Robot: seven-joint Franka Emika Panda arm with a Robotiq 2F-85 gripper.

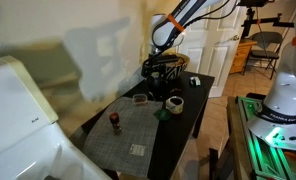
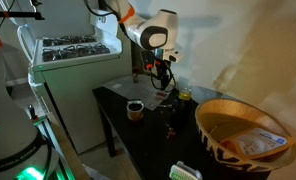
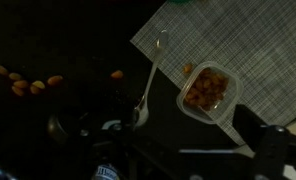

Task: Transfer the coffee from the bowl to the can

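The clear tub's near side [image 1: 140, 101] [image 3: 195, 115] lies below my open, empty gripper, so next I need to bring my gripper down until its fingers straddle that side and close there.
The small white open can with a dark inside stands on the dark table in both exterior views [image 1: 174, 103] [image 2: 135, 109]. A small dark reddish container [image 1: 115, 121] stands on the grey mat. My gripper [image 1: 160, 68] [image 2: 160, 75] hangs above the table, apart from the can. In the wrist view the gripper [image 3: 178, 150] looks open and empty; its dark fingers show at the bottom. Below it lie a metal spoon [image 3: 151, 80] and a clear tub of orange-brown nuts [image 3: 206, 88]. The can and reddish container are out of the wrist view.
A large striped woven basket [image 2: 243, 130] fills the near table end. A grey placemat [image 1: 138, 130] [image 3: 253, 45] covers part of the table. Loose nuts [image 3: 28, 85] lie on the dark top. A white stove [image 2: 76, 50] stands beside the table.
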